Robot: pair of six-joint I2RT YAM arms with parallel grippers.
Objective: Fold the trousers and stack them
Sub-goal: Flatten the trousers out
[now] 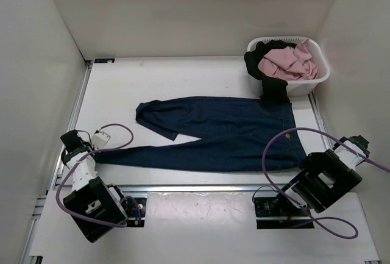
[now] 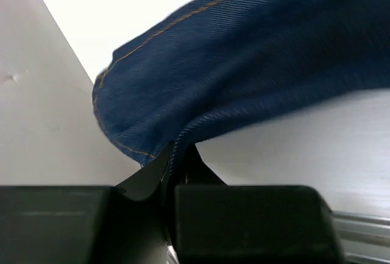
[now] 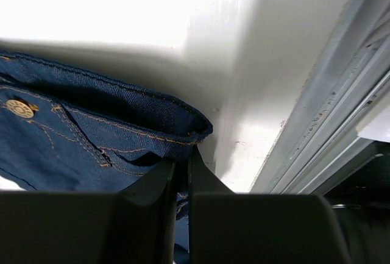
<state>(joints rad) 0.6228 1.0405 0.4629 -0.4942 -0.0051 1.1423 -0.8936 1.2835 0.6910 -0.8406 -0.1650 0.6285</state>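
My left gripper draws back toward the metal bar at the table's near edge (image 2: 362, 230) next and releases the hem there, since the near leg narrows toward its end.
The dark navy jeans (image 1: 225, 133) lie spread across the middle of the white table, waist at the right, legs running left. My left gripper (image 1: 97, 154) is shut on the hem end of the near leg; in the left wrist view the denim hem (image 2: 183, 93) rises from between the closed fingers (image 2: 149, 175). My right gripper (image 1: 303, 165) is shut on the near corner of the waistband; in the right wrist view the stitched waistband edge (image 3: 140, 124) and a brass button (image 3: 18, 108) sit just above the closed fingers (image 3: 204, 178).
A white laundry basket (image 1: 317, 81) at the back right holds a pink garment (image 1: 286, 63) and a black garment (image 1: 271, 84) hanging over its rim onto the jeans' waist. White walls close in the table on three sides. A metal rail (image 1: 195, 188) runs along the near edge.
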